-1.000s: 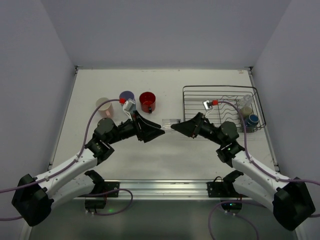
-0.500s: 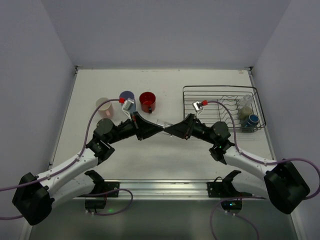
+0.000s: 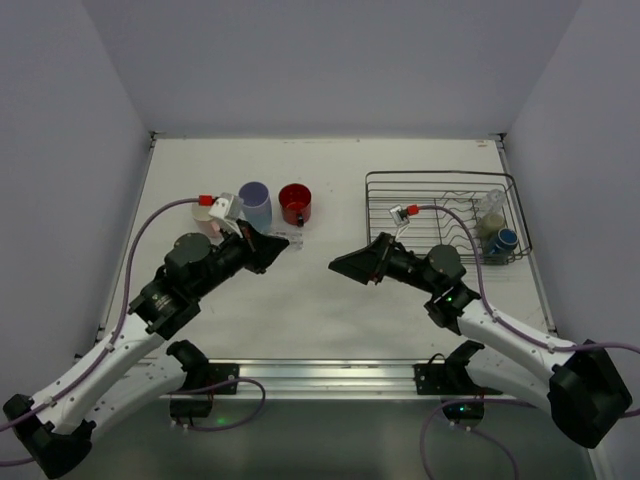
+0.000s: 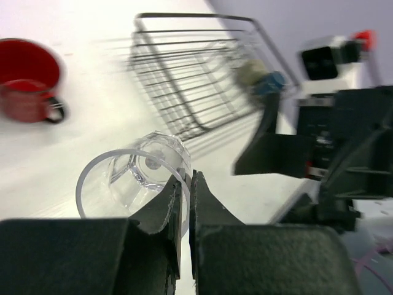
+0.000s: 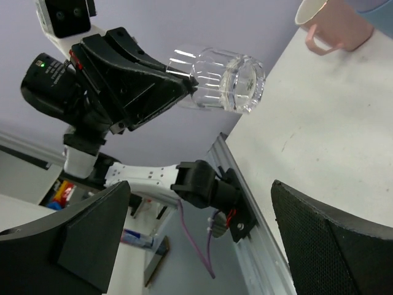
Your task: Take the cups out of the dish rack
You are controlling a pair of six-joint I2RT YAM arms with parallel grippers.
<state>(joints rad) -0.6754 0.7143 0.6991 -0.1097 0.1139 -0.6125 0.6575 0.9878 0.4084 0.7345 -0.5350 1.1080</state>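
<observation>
I am holding the glass (image 5: 224, 80) sideways in my left gripper above bare tabletop near the lavender cup. Next I will turn my left gripper's fingers down, lower the glass upright and let go.
My left gripper (image 4: 186, 178) is shut on the rim of the clear glass cup (image 4: 132, 181), which it holds tilted on its side above the table. In the right wrist view the same glass (image 5: 224, 80) juts from the left gripper's black fingers (image 5: 141, 80). My right gripper (image 3: 338, 265) stands wide open and holds nothing, a short way right of the glass. The wire dish rack (image 3: 440, 212) sits at the back right, with an olive-grey cup (image 3: 492, 225) and a blue cup (image 3: 507, 240) at its right end. On the table stand a pink cup (image 3: 205, 218), a lavender cup (image 3: 255, 203) and a red cup (image 3: 295, 203).
The three cups on the table stand in a row just behind my left wrist. The metal rail (image 3: 330, 375) with both arm bases runs along the near table edge. Grey walls close in the left, the back and the right.
The grippers met at the middle over the glass. My left gripper shut on its rim and drew back left with it. My right gripper let go, opened wide and pulled away.
</observation>
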